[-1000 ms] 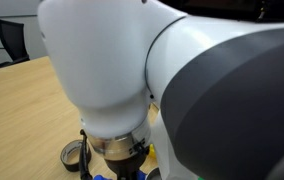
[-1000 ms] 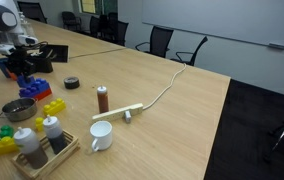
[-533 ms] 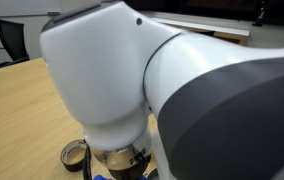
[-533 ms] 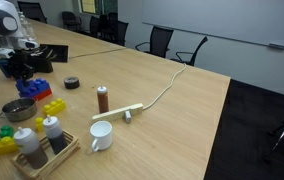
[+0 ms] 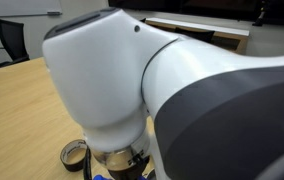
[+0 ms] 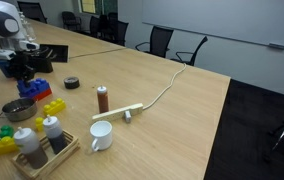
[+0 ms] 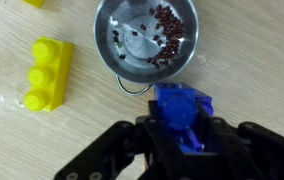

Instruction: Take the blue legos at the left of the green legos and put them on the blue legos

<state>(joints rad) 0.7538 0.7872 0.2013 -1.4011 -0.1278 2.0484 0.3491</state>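
The edge of the blue lego block (image 6: 34, 88) (image 7: 204, 103) sticks out there, so my gripper will next go down, easing to the right in the wrist view, to release the piece onto the block.
In the wrist view my gripper (image 7: 182, 128) is shut on a blue lego piece (image 7: 178, 104), its black fingers on both sides of it. It is just beside a metal bowl (image 7: 132, 62) that holds red beans. In an exterior view the gripper (image 6: 20, 66) is at the far left of the table, just above and behind a blue lego block (image 6: 34, 88). A green lego (image 6: 6, 131) lies at the front left with yellow ones. In an exterior view the white arm (image 5: 132, 80) fills the picture and hides the gripper.
A yellow lego (image 7: 46, 72) lies left of the bowl. Red (image 6: 42, 98) and yellow (image 6: 54, 105) legos, the bowl (image 6: 19, 110), a tray of bottles (image 6: 44, 148), a white mug (image 6: 100, 135), a brown bottle (image 6: 103, 98), a tape roll (image 6: 72, 83) and a power strip (image 6: 117, 112) stand on the table.
The arm's white housing has shifted slightly in the close exterior view. The gripper stays shut on the blue lego near the bowl.
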